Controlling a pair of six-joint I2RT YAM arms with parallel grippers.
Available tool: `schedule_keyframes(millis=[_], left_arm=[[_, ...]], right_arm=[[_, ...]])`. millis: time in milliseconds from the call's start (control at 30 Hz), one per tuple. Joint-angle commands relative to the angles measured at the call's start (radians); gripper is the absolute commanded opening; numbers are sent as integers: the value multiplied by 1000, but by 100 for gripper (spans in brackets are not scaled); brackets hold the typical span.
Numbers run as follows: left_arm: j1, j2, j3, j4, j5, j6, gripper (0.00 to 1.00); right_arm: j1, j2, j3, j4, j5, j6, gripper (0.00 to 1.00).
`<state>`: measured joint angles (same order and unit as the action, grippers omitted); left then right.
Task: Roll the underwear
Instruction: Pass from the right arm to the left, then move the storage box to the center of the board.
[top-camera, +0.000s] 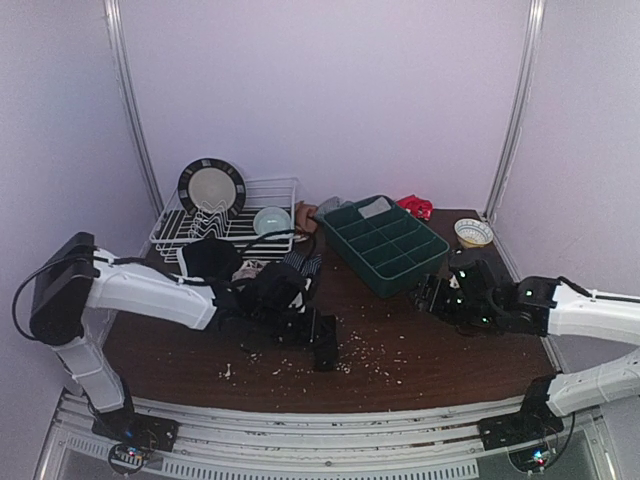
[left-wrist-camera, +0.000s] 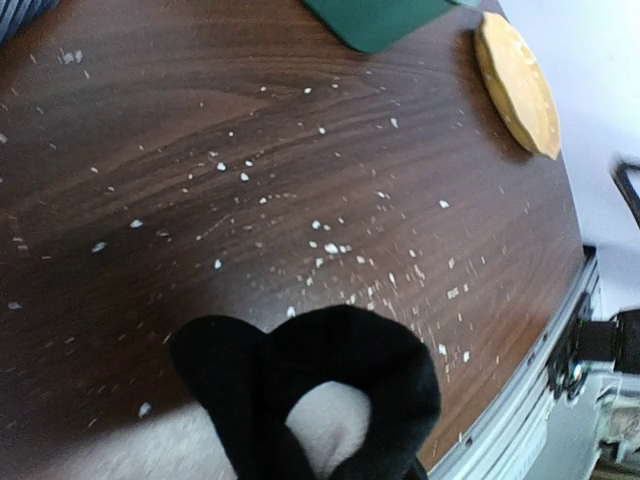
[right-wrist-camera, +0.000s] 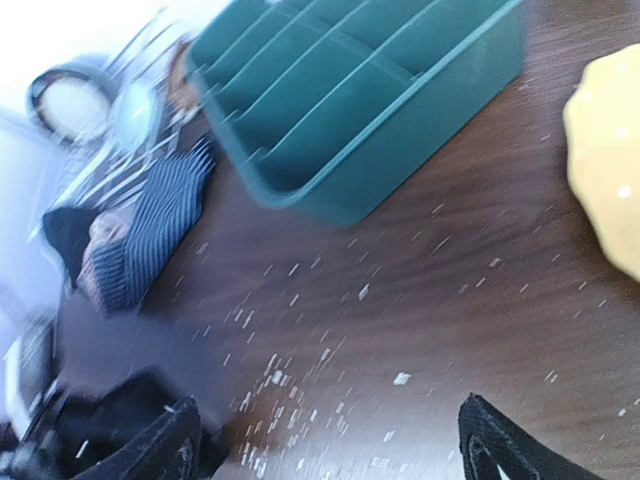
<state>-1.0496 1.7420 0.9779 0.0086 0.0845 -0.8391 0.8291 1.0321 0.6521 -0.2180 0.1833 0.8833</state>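
Observation:
I will next lift the black underwear in my left gripper outward over the tray's empty section by the grey cloth (top-camera: 394, 222), because that section lies outward. Then I will lower it in and release it.
A pile of underwear lies by the dish rack: a black piece (top-camera: 210, 257), a beige-pink piece (right-wrist-camera: 103, 232) and a dark navy striped piece (top-camera: 303, 264), also in the right wrist view (right-wrist-camera: 150, 235). My left gripper (top-camera: 322, 343) is low over the table's middle. A black underwear (left-wrist-camera: 315, 385) loops over its jaws and hides the fingers; it appears shut on it. Light grey cloth (left-wrist-camera: 325, 425) shows through the loop. My right gripper (top-camera: 437, 296) is open and empty, above the table near the green tray, fingers (right-wrist-camera: 150, 447) wide apart.
A green divided tray (top-camera: 385, 242) stands at the back right. A white dish rack (top-camera: 262, 189) with a plate (top-camera: 212, 187) and a bowl (top-camera: 271, 220) stands at the back left. A small bowl (top-camera: 473, 232) sits far right. White crumbs (top-camera: 365, 352) scatter over the wood.

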Motion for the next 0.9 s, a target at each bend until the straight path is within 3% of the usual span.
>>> schedule_keyframes(millis=[0,200,400,500,867], left_arm=[[5,-166,27,-228,-12,229,0],[5,-358,10,-331,-78,326,0],[5,-424,-1,-370,-95,373,0],[5,-446,-16,-371,-105,382,0],[5,-490,-2,-395,-137,419,0]], right_arm=[[-138,133,99,-54,57,11,87],[-273,339,200,49,6,42,87],[-321,549,374,28,-55,38,85],[-336,634,430,-4,-81,31,79],[-356,696,429,-89,-183,-80,25]])
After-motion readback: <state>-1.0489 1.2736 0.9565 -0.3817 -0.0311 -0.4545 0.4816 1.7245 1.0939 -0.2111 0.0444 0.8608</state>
